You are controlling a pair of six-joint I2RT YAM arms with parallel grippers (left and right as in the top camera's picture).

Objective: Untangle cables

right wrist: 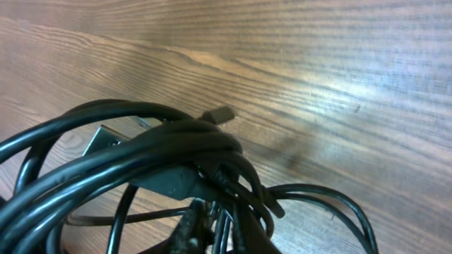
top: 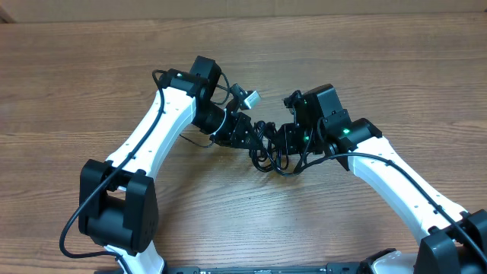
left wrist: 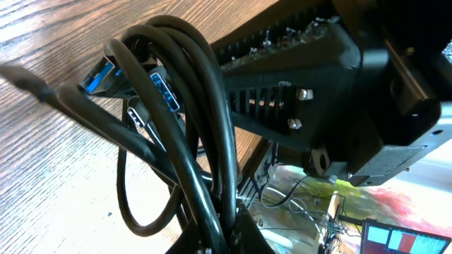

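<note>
The strands bunched between both grippers are next: my left gripper will pull them left in the overhead view and release them over bare tabletop below it.
The cables (top: 268, 146) are a knot of thin black cords held between both grippers at the table's middle. My left gripper (top: 245, 135) is shut on several strands at the knot's left; in the left wrist view the cables (left wrist: 185, 120) loop up from the jaws (left wrist: 227, 236), with blue-tongued USB plugs (left wrist: 161, 90) showing. My right gripper (top: 289, 141) is shut on strands at the knot's right; in the right wrist view the cables (right wrist: 162, 152) bunch above the jaws (right wrist: 222, 236), with a small plug end (right wrist: 219, 113) sticking out.
The wooden table (top: 319, 61) runs all round. A small silver-white piece (top: 247, 97) sits by the left wrist. The right arm's black gripper body (left wrist: 332, 85) fills the upper right of the left wrist view.
</note>
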